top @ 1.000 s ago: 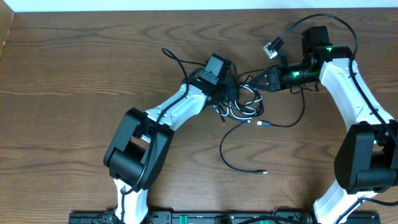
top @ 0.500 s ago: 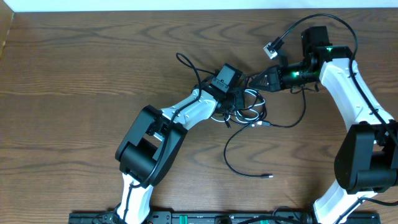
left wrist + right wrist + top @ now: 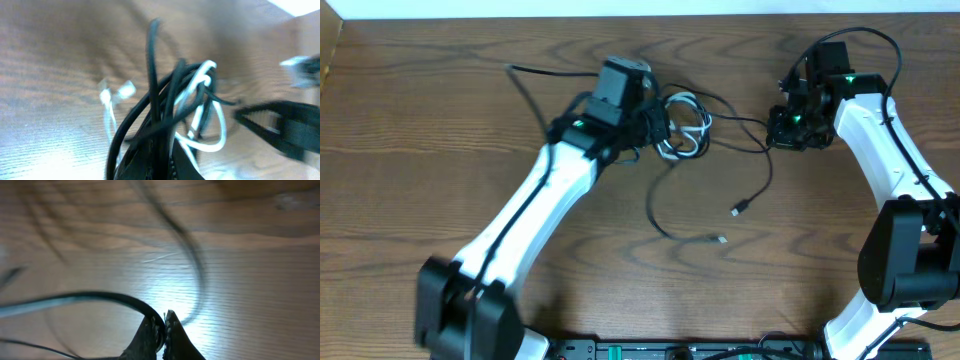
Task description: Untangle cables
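Observation:
I need to move my left gripper up toward bare tabletop, to its left in the overhead view, stretch the cable between both grippers and release the bundle.
The cables form a knot of white loops (image 3: 692,112) and black strands near the table's upper middle. My left gripper (image 3: 660,128) is shut on that bundle; in the left wrist view the black cable (image 3: 152,65) and white cable (image 3: 220,135) rise out of the closed left gripper (image 3: 162,150). To the right, my right gripper (image 3: 777,128) is shut on a black strand (image 3: 90,297), pinched at the tips of the right gripper (image 3: 164,322). That black cable (image 3: 766,170) runs between both grippers, then hangs down to a small plug (image 3: 740,208). Another black end lies at a plug (image 3: 720,240).
The left arm's own thick black cord (image 3: 535,80) trails to the upper left, and the right arm's cord (image 3: 875,40) loops above its wrist. A black rail (image 3: 670,350) runs along the table's front edge. A pale wall borders the far edge.
My left gripper closed on the bundle and swung up and left, dragging the knot with it. The right gripper drew back to the right, and the black strand between them stretched out.

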Robot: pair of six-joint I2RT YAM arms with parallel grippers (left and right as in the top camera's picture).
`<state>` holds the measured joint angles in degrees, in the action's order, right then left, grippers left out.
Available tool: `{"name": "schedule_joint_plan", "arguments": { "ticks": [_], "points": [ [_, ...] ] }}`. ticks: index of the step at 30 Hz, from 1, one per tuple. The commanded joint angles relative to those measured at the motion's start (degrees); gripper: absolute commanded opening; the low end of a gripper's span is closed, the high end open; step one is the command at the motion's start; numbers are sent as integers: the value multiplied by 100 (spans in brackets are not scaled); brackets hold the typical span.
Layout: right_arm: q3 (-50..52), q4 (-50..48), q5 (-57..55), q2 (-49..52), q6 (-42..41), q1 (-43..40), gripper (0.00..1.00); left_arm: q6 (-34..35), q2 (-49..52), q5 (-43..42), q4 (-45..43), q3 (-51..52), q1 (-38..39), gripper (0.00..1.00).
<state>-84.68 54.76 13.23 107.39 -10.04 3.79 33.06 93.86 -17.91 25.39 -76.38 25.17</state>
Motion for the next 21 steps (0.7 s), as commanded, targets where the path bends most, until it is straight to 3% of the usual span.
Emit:
{"name": "schedule_joint_plan", "arguments": {
  "ticks": [1, 5, 14, 21],
  "points": [
    [-31, 17, -1145, -74, -280, -85, 1, -289, -721, 39, 50, -87, -249, 7],
    [-28, 55, -1119, -11, -251, -306, 1, -286, -1202, 7, 52, -87, -540, 8],
    [-28, 387, -1119, 105, -146, -1362, 1, -282, -1648, -1161, -61, -87, -1517, 7],
    [-26, 505, -1119, 243, -149, -1902, 1, -282, -2017, -1259, -243, -87, -2428, 8]
  ]
}}
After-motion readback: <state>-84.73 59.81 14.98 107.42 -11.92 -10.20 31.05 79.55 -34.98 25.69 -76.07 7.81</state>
